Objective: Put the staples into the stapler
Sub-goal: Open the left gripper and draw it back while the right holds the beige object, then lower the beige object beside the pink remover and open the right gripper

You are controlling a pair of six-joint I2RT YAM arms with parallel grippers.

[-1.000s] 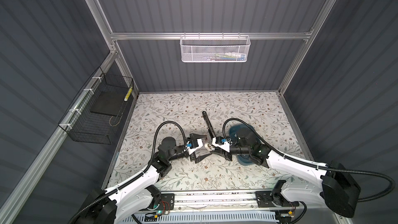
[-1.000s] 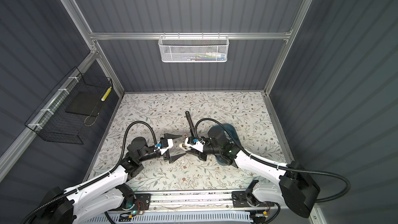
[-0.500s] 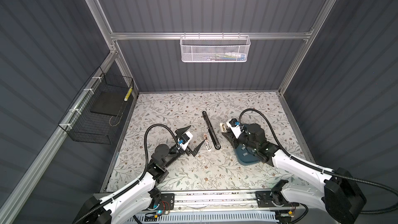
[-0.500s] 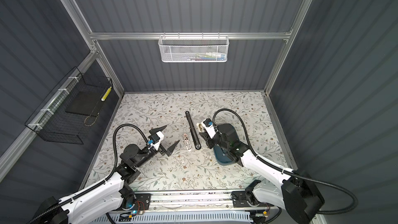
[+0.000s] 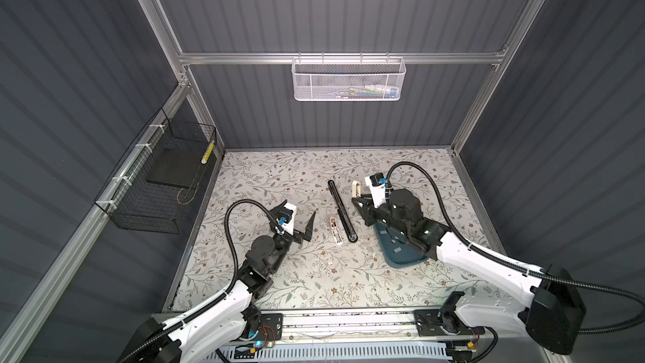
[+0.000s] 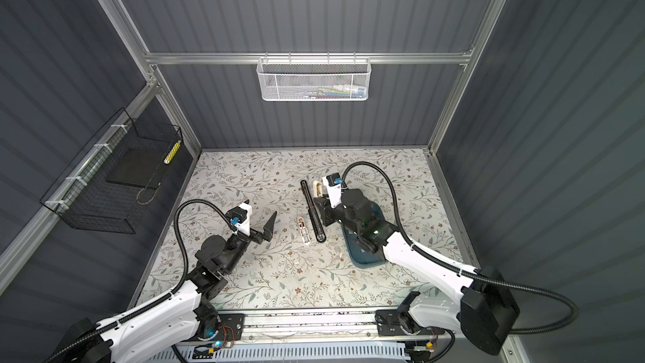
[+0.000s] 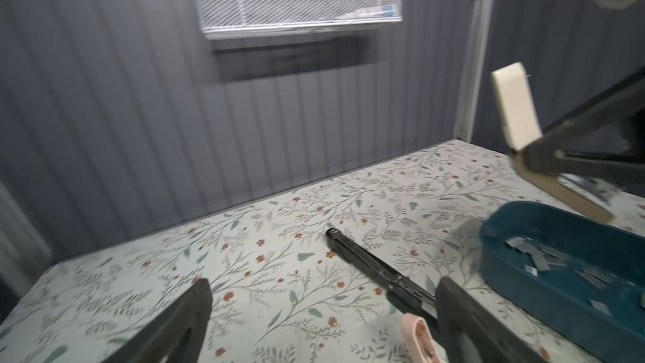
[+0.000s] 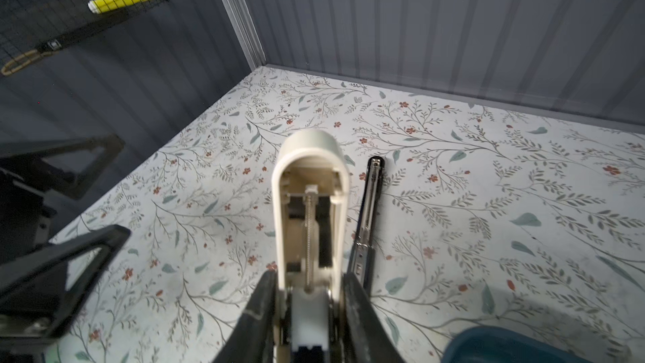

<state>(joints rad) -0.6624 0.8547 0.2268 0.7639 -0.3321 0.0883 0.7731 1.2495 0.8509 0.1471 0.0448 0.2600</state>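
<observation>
My right gripper swings past the black stapler next, lowers and releases the cream stapler (image 5: 356, 188) on the bare tabletop (image 5: 324, 242) below and back, beside the pink stapler.
My right gripper (image 8: 309, 295) is shut on the rear of a cream stapler (image 8: 309, 204), held above the table; its inner channel and spring face the wrist camera. Both top views show that stapler (image 5: 356, 188) (image 6: 317, 188) and the right gripper (image 5: 361, 200) (image 6: 323, 204) just beyond the blue tray (image 5: 401, 260) (image 6: 363, 260). Grey staples (image 7: 544, 260) (image 5: 397, 249) lie loose in the tray (image 7: 495, 239). My left gripper (image 5: 298, 211) (image 6: 260, 211) (image 7: 324, 291) hangs open and empty, left of the staplers on the table.
A long black stapler (image 5: 342, 209) (image 7: 377, 272) (image 8: 368, 218) lies mid-table, with a small pink stapler (image 5: 335, 230) (image 7: 417, 336) beside it. A white mesh basket (image 5: 349, 80) hangs on the back wall. A black wire basket (image 5: 164, 183) hangs on the left wall.
The two grippers met at mid-table a second ago and have drawn apart. The left one stayed wide open and pulled back left. The right one carried the cream stapler back and to the right.
</observation>
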